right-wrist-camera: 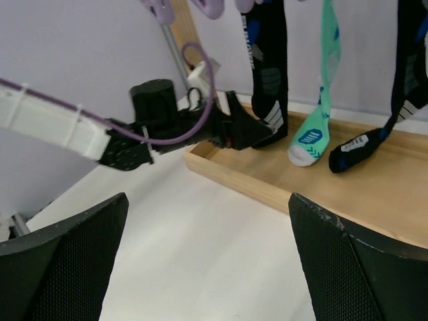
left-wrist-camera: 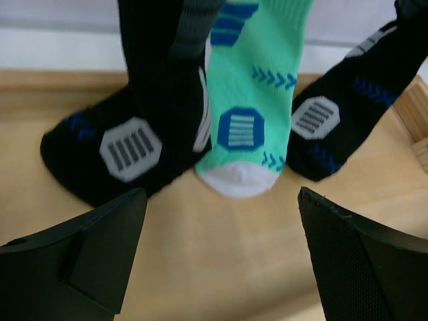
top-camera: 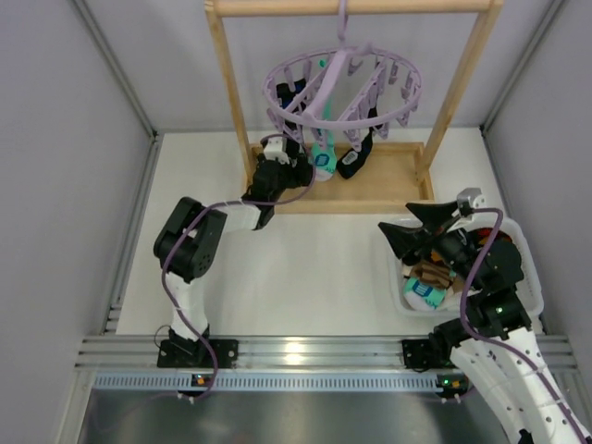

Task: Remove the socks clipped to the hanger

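I need to reach outward to the black sock on the left in the wrist view, around its lower part (left-wrist-camera: 167, 130), and close. The sock hangs outward of my open left gripper.
The lavender ring hanger (top-camera: 344, 81) hangs by its hook from the wooden rack. Three socks are clipped to it: a black one (top-camera: 289, 125), a teal-white one (top-camera: 323, 155) and another black one (top-camera: 355, 155). The left wrist view shows them close: black sock (left-wrist-camera: 134, 127), teal sock (left-wrist-camera: 251, 107), black sock (left-wrist-camera: 341, 114), toes just above the wooden base. My left gripper (top-camera: 292, 174) (left-wrist-camera: 221, 200) is open and empty, low over the base, just in front of the left black sock. My right gripper (top-camera: 396, 229) (right-wrist-camera: 207, 200) is open and empty above the table, facing the rack.
The wooden rack has a tray-like base (top-camera: 388, 190) (right-wrist-camera: 267, 190) and two upright posts (top-camera: 231, 83). A white bin (top-camera: 400, 303) at the right front holds removed socks, including a teal one (top-camera: 422, 294) and a brown striped one (top-camera: 427, 273). My left arm (right-wrist-camera: 67, 130) shows in the right wrist view.
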{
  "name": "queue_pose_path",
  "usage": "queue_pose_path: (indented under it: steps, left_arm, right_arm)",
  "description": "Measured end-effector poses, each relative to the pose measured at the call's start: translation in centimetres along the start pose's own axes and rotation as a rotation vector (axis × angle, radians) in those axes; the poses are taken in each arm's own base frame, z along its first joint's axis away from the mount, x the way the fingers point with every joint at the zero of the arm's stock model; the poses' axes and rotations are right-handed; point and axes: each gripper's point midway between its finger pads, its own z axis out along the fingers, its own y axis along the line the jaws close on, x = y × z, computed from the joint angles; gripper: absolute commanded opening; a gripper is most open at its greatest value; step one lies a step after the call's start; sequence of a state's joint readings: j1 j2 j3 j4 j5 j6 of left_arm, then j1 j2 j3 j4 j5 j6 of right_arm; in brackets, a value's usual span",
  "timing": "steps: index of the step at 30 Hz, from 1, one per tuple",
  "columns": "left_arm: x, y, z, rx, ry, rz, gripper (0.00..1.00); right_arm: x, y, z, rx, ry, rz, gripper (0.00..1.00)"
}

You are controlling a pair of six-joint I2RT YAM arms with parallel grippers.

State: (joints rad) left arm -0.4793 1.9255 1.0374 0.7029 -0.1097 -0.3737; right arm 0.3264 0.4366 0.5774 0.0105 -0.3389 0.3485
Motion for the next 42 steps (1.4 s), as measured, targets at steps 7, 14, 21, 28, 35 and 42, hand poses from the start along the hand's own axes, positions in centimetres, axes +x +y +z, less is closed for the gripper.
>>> queue_pose_path:
  steps: [7, 14, 21, 28, 35, 42]
  left_arm:
    - [-1.1, 1.4, 5.9, 0.024, -0.053, 0.031, 0.98]
    - [-1.6, 3.6, 9.2, 0.010, -0.082, 0.090, 0.90]
    - [-2.3, 3.0, 9.7, 0.033, -0.101, 0.127, 0.00]
    - [-1.6, 2.4, 6.4, -0.025, -0.078, 0.128, 0.00]
    - [-4.4, -3.6, -0.9, -0.054, -0.149, 0.174, 0.00]
    - [-6.9, -6.9, -9.4, -0.067, -0.243, 0.173, 0.00]
  right_arm:
    - [-0.3, 2.6, -0.9, -0.130, 0.009, -0.023, 1.00]
    - [-0.1, 4.1, -0.9, -0.218, 0.030, -0.014, 0.99]
    - [0.4, 4.3, -0.7, -0.242, 0.035, -0.005, 0.99]
    - [1.5, 3.8, -0.2, -0.238, 0.067, 0.021, 1.00]
    - [0.7, 4.0, -0.7, -0.232, 0.035, -0.005, 0.99]
    - [0.0, 4.0, -1.3, -0.212, 0.005, -0.018, 1.00]
